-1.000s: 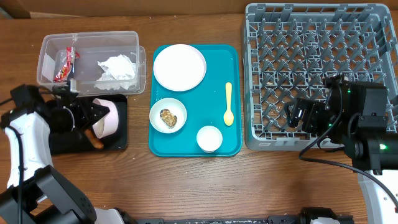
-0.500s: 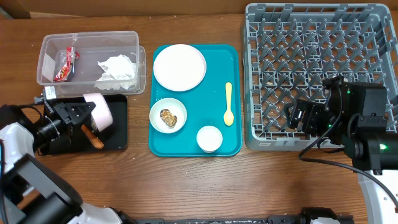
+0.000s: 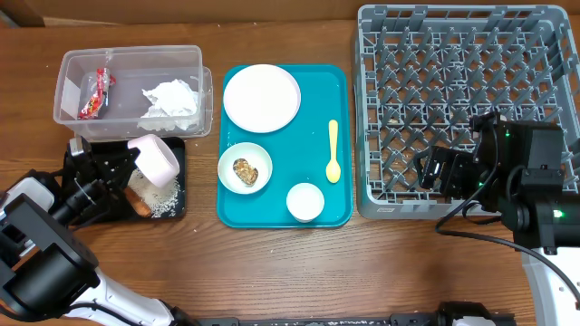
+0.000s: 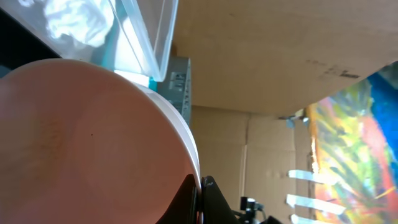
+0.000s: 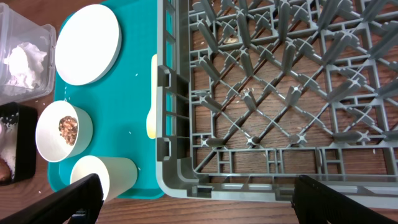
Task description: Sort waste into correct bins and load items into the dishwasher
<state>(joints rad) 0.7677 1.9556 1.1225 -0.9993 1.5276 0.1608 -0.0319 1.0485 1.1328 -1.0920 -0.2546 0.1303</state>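
The empty round plate [image 3: 262, 98] is right of my left gripper in the overhead view, so I should swing across, level the bowl, lower it and release.
My left gripper [image 3: 130, 164] is shut on the rim of a small pale-pink bowl [image 3: 155, 156], held tilted over the flat black tray [image 3: 175, 149]. The left wrist view shows the jaws [image 4: 200, 200] clamping the bowl's rim [image 4: 93, 143]. Loose white rice [image 3: 164, 196] and an orange stick [image 3: 140, 206] lie on the black tray. The clear tub [image 3: 131, 56] holds a red wrapper [image 3: 95, 94] and a white napkin [image 3: 172, 98]. My right gripper [image 3: 433, 169] is open and empty over the front edge of the grey dish rack [image 3: 467, 27], as the right wrist view [image 5: 199, 190] shows.
A teal tray [image 3: 343, 118] between tub and rack carries a round plate [image 3: 261, 98], a white bowl with a brown lump [image 3: 245, 168], a white cup [image 3: 305, 201] and a pale-yellow spoon [image 3: 333, 152]. The rack [image 5: 280, 74] holds no dishes.
My left gripper has swung and tipped the bowl further over the black tray, and white rice now lies on the tray. The right arm has not moved.
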